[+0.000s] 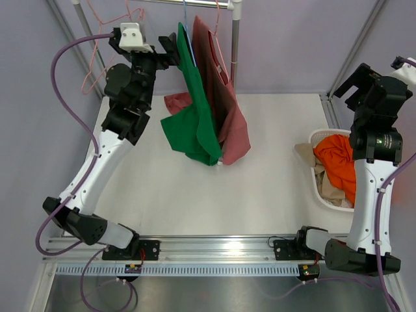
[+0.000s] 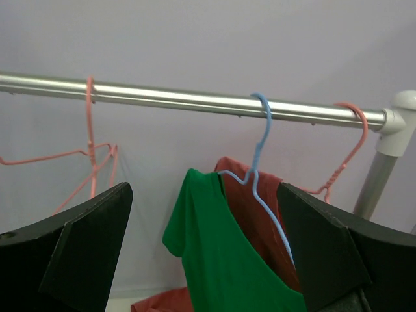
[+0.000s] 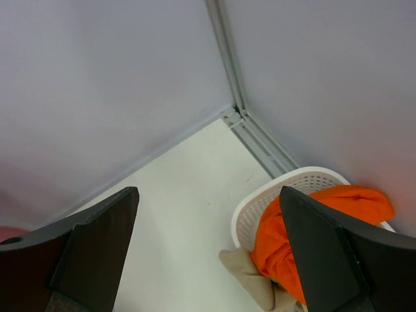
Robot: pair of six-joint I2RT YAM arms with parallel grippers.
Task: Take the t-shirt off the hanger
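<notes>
The robot will next move its left gripper to the right in the top view and outward onto the blue hanger's stem, where bare wire shows beside the green shirt point(image 2: 221, 253).
A green t-shirt point(image 1: 195, 110) hangs from a blue wire hanger point(image 2: 263, 175) on the metal rail point(image 2: 195, 99); in the left wrist view the green shirt point(image 2: 221, 253) has slipped down the hanger's right arm. A dark red t-shirt point(image 1: 227, 104) hangs behind it on a pink hanger point(image 2: 348, 156). My left gripper point(image 1: 170, 49) is open just left of the green shirt near its top; both fingers frame the shirt in the left wrist view point(image 2: 205, 260). My right gripper point(image 1: 357, 81) is open and empty, raised above the basket at the right.
An empty pink hanger point(image 2: 91, 156) hangs on the rail at the left. A white laundry basket point(image 1: 318, 140) with an orange garment point(image 1: 338, 159) and beige cloth stands at the right edge. The rack's upright post point(image 1: 235, 39) stands right of the shirts.
</notes>
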